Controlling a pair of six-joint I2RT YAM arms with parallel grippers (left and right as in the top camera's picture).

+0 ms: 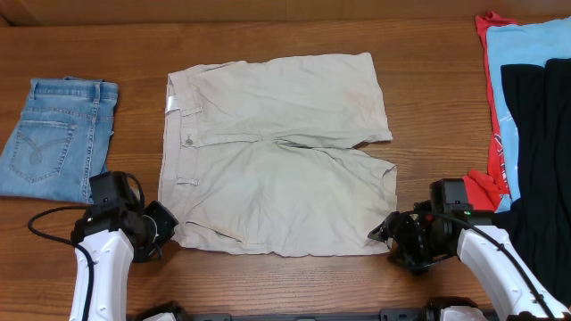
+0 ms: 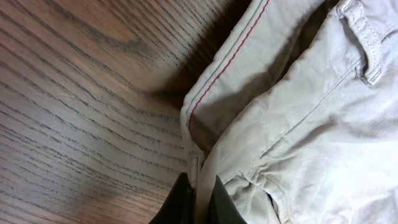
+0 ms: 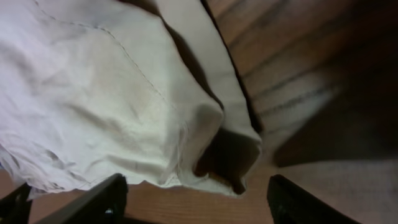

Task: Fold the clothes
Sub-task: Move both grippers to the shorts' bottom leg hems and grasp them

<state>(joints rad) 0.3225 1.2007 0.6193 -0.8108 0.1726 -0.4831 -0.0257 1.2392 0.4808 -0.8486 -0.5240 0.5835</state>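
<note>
I should lift the near corner of the shorts with my left gripper, carry it outward to the far waistband corner point(image 1: 179, 82) of the still unfolded shorts and let go of it there.
The beige khaki shorts point(image 1: 277, 152) lie flat in the middle of the table, waistband to the left. My left gripper point(image 1: 161, 234) is at the shorts' front left corner, shut on the waistband edge point(image 2: 200, 180) with its red stitch line. My right gripper point(image 1: 393, 239) is open at the front right leg hem point(image 3: 211, 168), which lies just ahead of its fingers, apart from them. Folded denim-blue jeans point(image 1: 55, 135) lie at the left. A pile of red point(image 1: 489, 53), light-blue point(image 1: 526, 49) and black point(image 1: 540, 125) garments lies at the right.
The wooden table point(image 1: 268, 36) runs bare behind and in front of the shorts. The garment pile reaches down close to my right arm point(image 1: 500, 267).
</note>
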